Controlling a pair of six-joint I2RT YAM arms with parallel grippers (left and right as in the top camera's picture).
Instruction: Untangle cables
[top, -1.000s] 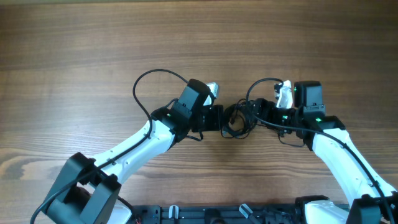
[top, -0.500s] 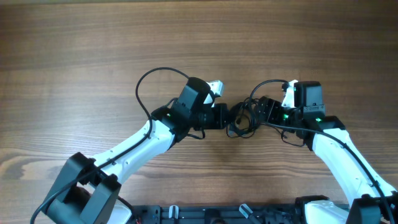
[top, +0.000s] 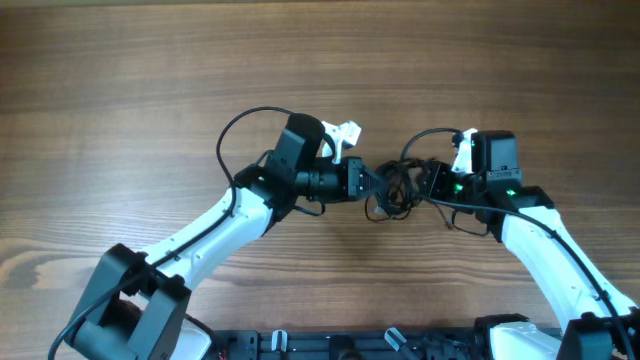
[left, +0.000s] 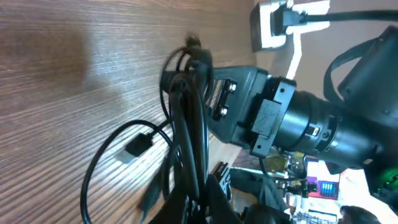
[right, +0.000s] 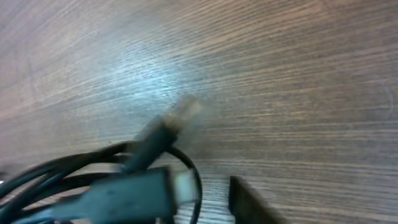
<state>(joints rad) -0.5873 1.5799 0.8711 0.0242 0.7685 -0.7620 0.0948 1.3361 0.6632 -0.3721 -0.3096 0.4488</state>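
My left gripper moves down to the left in the overhead view next and releases the cables, since the bare wood lies below the gripper on that side.
The cables (top: 392, 192) are a small knot of thin black cords on the wooden table, between my two grippers. My left gripper (top: 368, 182) comes in from the left and is shut on the bundle. In the left wrist view the cables (left: 189, 137) run straight up from the left gripper (left: 202, 200) to the right gripper (left: 189, 68), whose fingers are still open at the bundle's top. A loose plug (left: 138, 144) lies on the wood. The right wrist view is blurred. It shows a metal-tipped plug (right: 134, 196) close beside one right finger (right: 249, 202).
A thicker black arm cable (top: 250, 125) loops out behind the left wrist. White camera mounts (top: 345, 132) (top: 460, 150) sit on both wrists. The arm bases (top: 380, 342) line the near edge. Bare wood table (top: 150, 80) stretches far and to the left.
My right gripper's jaws have narrowed onto the bundle. The left wrist has rolled and shifted a little right, and the cords between the grippers now look tighter.
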